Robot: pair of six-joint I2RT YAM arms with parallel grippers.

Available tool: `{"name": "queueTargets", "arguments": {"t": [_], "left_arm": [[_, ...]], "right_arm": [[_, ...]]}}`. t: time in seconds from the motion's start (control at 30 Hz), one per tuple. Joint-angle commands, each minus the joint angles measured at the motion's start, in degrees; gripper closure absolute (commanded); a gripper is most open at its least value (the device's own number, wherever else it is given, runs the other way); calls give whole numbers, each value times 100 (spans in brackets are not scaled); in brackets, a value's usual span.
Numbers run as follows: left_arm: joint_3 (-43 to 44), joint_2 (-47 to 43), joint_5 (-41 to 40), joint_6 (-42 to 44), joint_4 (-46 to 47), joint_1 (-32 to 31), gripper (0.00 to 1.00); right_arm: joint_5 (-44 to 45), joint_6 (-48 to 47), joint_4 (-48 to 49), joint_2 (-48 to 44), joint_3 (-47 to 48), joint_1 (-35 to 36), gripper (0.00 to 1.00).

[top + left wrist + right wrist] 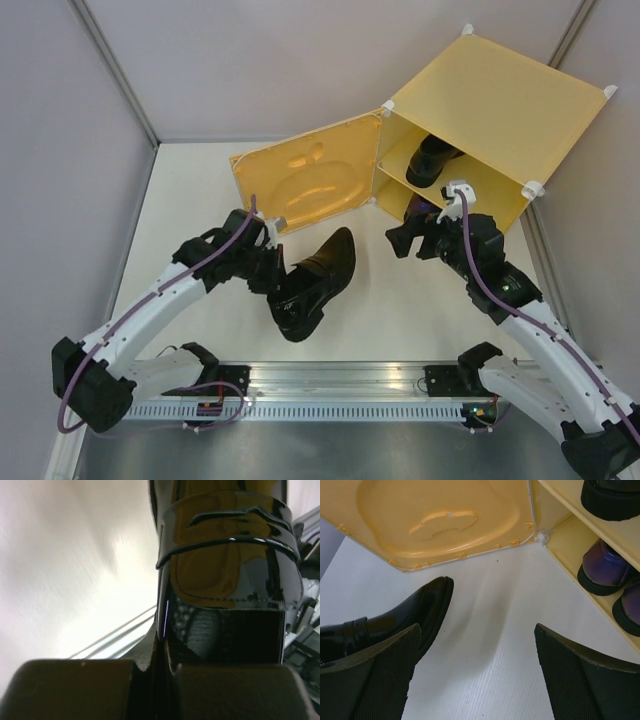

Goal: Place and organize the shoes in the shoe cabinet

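The robot's right gripper is open and nearer the cabinet, so it will swing back and to the left in the top view, onto the held shoe's rim [285, 288].
My left gripper [272, 272] is shut on the rim of a glossy black shoe [315, 285] in the middle of the table, its pointed toe aimed at the shoe cabinet [500, 100]. In the left wrist view the fingers [125, 690] pinch the thin edge of that shoe [230, 555]. The yellow cabinet stands at the back right with its door [305, 185] swung open to the left. A second black shoe [432, 160] sits on its upper shelf. Two purple shoes [605, 567] [630, 607] rest in the lower compartment. My right gripper [410, 238] hangs open and empty before the lower opening.
The open door [440, 520] reaches over the table behind the held shoe's toe [420, 610]. Grey walls close in the table on the left, back and right. A metal rail [340, 385] with both arm bases runs along the near edge.
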Motion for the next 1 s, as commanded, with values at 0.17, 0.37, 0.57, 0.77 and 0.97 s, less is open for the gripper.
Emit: {"name": "queueTargets", "arguments": {"t": [0.17, 0.37, 0.57, 0.77, 0.97], "left_arm": [[1255, 1549, -2008, -202, 1944, -1458, 98], [1510, 2875, -3467, 9, 2656, -2206, 98], [1554, 3836, -4224, 89, 2956, -2663, 96], [1292, 3741, -4207, -324, 2965, -2830, 37], [913, 2598, -4418, -632, 2834, -2813, 1]], "right_arm": [[432, -19, -631, -523, 411, 11, 2], [609, 70, -1228, -883, 464, 20, 2], [547, 210, -1651, -1191, 245, 20, 2], [337, 298, -1923, -1385, -71, 20, 2], [-41, 552, -1898, -1244, -309, 20, 2]]}}
